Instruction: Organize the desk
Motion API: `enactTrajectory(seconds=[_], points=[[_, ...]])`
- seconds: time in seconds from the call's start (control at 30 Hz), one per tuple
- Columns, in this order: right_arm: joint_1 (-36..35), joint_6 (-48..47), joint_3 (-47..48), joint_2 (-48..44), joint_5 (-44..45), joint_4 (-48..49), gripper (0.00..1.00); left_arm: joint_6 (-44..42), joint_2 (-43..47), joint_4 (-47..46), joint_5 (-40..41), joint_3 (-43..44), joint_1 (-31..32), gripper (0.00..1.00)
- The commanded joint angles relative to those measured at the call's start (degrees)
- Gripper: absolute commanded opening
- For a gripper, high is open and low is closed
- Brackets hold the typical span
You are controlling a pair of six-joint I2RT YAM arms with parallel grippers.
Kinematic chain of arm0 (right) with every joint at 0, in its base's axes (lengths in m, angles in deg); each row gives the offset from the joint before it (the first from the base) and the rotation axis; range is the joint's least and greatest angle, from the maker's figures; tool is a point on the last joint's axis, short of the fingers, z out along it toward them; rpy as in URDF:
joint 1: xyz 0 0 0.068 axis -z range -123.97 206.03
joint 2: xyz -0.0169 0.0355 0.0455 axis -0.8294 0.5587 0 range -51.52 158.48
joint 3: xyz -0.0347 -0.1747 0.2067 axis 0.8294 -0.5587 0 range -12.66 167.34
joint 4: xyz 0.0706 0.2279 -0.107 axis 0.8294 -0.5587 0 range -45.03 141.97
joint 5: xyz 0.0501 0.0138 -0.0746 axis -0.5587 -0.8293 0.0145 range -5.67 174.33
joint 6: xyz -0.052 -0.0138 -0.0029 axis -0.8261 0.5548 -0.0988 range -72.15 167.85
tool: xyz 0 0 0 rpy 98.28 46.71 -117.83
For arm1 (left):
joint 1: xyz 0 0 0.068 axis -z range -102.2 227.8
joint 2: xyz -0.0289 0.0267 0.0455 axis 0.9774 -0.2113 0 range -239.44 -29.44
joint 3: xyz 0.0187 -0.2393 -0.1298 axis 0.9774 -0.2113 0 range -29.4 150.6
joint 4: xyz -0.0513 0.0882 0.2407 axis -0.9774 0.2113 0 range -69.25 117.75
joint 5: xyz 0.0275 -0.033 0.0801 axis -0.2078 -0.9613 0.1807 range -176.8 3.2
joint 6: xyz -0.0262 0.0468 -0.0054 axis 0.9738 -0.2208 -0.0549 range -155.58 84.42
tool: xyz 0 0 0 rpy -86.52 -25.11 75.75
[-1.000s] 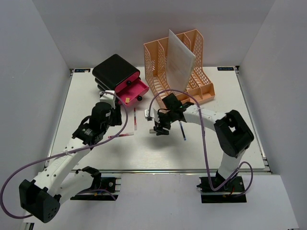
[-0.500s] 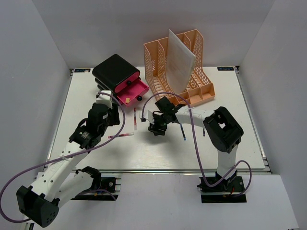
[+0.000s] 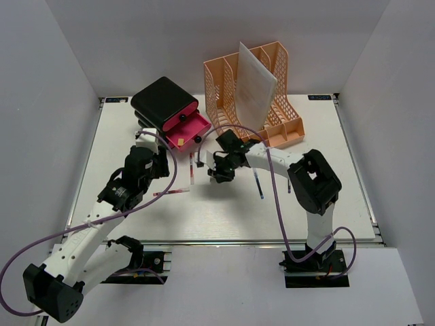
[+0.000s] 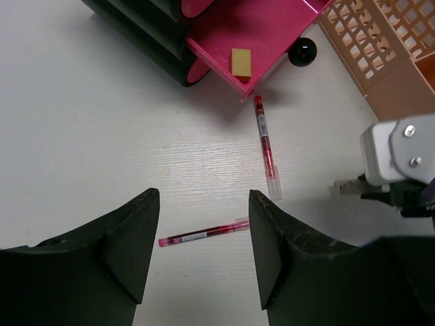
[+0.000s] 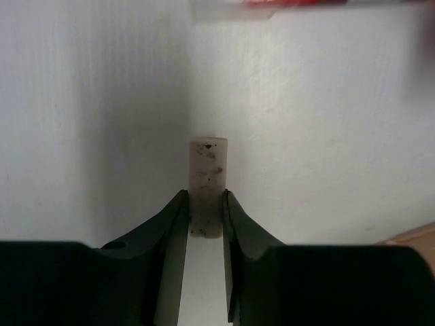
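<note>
The open pink drawer (image 4: 272, 27) already has a yellow eraser (image 4: 240, 60) in it, so my right gripper will next lift outward, to the left in the top view, and then go down into the pink drawer.
The white desk (image 3: 136, 136) holds two red pens, one (image 3: 192, 168) below the drawers and one (image 3: 170, 193) nearer me, and a blue pen (image 3: 258, 185). My right gripper (image 3: 216, 172) is shut on a small speckled white eraser (image 5: 206, 170), held just above the desk, with a red pen (image 5: 285, 5) beyond it. My left gripper (image 4: 204, 272) is open and empty, above the nearer red pen (image 4: 204, 234). A yellow eraser (image 4: 240, 60) lies in the open pink drawer (image 4: 272, 27).
A black drawer unit (image 3: 162, 100) with pink drawers stands at the back left. An orange file organizer (image 3: 272, 115) with a white sheet (image 3: 253, 85) stands at the back centre. Grey walls enclose the desk on three sides.
My right gripper has moved left and away from me with the eraser, toward the pink drawer. My left arm has shifted slightly.
</note>
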Motion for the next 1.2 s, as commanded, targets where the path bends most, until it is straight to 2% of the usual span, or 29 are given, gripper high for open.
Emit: enactTrajectory(seconds=[0.0,0.17,0.23,0.37,0.57,0.77,0.87,0.9,1.0,1.07,1.17], points=[[-0.11,-2.22,11.3,-0.63,-2.34,-6.12,0.05,-0.4,1.31,-1.31,0.76,-0.46,-0.19,0.65],[-0.28,-5.21,27.64,2.52,1.43,-7.89,0.05,-0.23,1.57,-1.13,2.69,-0.54,-0.19,0.65],[-0.46,-9.07,30.65,3.93,4.85,-7.45,0.05,-0.32,1.75,-1.31,2.95,-0.63,-0.19,0.65],[-0.99,-14.61,32.25,5.78,9.6,-0.19,0.07,-0.23,1.66,-1.4,3.57,-0.9,-0.19,0.65],[-1.51,-23.92,31.98,8.24,12.24,10.55,0.1,-0.41,0.52,-1.13,4.53,-0.9,-0.19,0.65],[-1.69,-27.88,35.5,13.07,14.18,14.26,0.12,-0.49,-0.1,-1.04,5.06,-0.9,-0.19,0.65],[-1.78,-30.34,35.06,14.4,15.14,14.96,0.2,-0.58,-0.45,-1.04,5.15,-0.9,-0.19,0.65],[-1.78,-30.44,34.89,14.49,15.15,15.4,0.36,-0.67,-0.45,-1.04,4.98,-0.9,-0.19,0.65],[-1.6,-29.92,34.27,14.31,15.41,15.93,0.54,-0.67,-0.45,-1.04,4.89,-0.9,-0.19,0.65],[-1.78,-28.86,34.36,14.05,15.15,16.11,0.58,-0.58,-0.28,-1.04,4.8,-0.9,-0.19,0.65],[-1.6,-26.49,35.32,13.17,14.45,16.19,0.57,-0.58,-0.01,-1.13,4.71,-0.9,-0.19,0.65]])
